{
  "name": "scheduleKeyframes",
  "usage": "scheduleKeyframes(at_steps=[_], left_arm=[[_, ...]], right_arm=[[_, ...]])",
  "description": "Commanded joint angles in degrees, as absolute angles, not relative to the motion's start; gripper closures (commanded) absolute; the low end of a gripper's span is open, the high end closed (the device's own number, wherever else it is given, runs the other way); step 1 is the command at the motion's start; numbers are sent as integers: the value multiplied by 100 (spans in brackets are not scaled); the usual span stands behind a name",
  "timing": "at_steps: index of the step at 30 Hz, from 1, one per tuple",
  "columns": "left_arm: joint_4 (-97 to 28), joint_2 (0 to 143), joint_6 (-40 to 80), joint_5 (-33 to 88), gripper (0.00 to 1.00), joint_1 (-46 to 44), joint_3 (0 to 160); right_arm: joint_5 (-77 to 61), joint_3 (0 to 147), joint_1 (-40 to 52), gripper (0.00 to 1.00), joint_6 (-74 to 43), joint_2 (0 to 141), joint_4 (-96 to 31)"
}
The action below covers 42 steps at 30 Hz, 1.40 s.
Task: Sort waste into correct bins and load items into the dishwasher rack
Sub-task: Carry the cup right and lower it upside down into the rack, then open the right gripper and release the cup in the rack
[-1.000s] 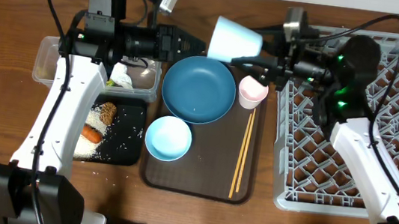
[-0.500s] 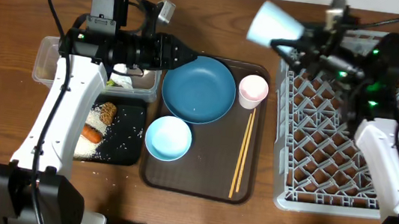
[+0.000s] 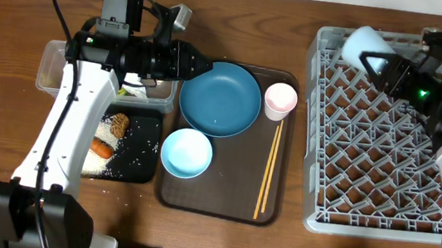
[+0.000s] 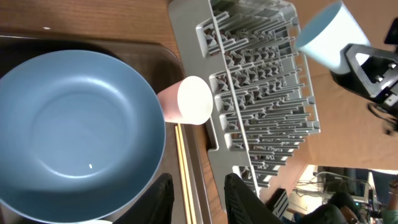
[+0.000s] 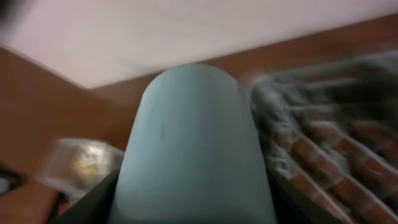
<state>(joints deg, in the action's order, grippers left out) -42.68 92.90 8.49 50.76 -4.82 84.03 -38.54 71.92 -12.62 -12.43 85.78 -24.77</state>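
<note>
I will next move my right gripper away from the rack's far corner and down, and tip the light-blue cup (image 3: 362, 43) in among the rack's empty wires to let go.
My right gripper (image 3: 376, 62) is shut on the small light-blue cup (image 3: 362, 43), which it holds tilted above the back left corner of the grey dishwasher rack (image 3: 384, 159). The cup (image 5: 196, 143) fills the blurred right wrist view. My left gripper (image 3: 205, 62) hovers open and empty over the back left rim of the dark-blue plate (image 3: 220, 99). Its view shows the plate (image 4: 74, 130), the pink cup (image 4: 189, 101) and the chopsticks (image 4: 182, 168) past the fingers (image 4: 158, 199). The light-blue bowl (image 3: 186, 153) sits in front of the plate.
Plate, bowl, pink cup (image 3: 280, 100) and chopsticks (image 3: 267, 171) rest on the brown serving tray (image 3: 221, 195). At the left, the clear tub (image 3: 52, 71) holds a wrapper (image 3: 129, 90). The black tray (image 3: 139, 148) holds a carrot (image 3: 101, 148), a brown lump (image 3: 119, 125) and rice.
My right arm has carried the light-blue cup rightward, from above the serving tray's back edge to above the rack's back left corner. The left gripper has edged slightly left and frontward over the plate.
</note>
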Motion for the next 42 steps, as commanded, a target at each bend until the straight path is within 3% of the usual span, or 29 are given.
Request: scheduleKeyframes(at_steps=[1, 6, 14, 19, 42], left_arm=[[-4283, 9323, 707, 4980, 72, -469, 8423], [-4292, 9323, 707, 4980, 71, -469, 8423], [-4379, 9323, 707, 4982, 71, -469, 8423], [-4576, 9323, 707, 4960, 71, -469, 8423], [-4772, 9323, 707, 4554, 71, -663, 8423]], right_arm=[[-1756, 8049, -1197, 68, -329, 8315, -3269], [-213, 8814, -1177, 69, 43, 8324, -4364], [301, 8903, -1249, 72, 183, 8589, -4700], [252, 8903, -1433, 90, 183, 9041, -4744], [58, 8903, -1470, 90, 198, 10328, -4991]])
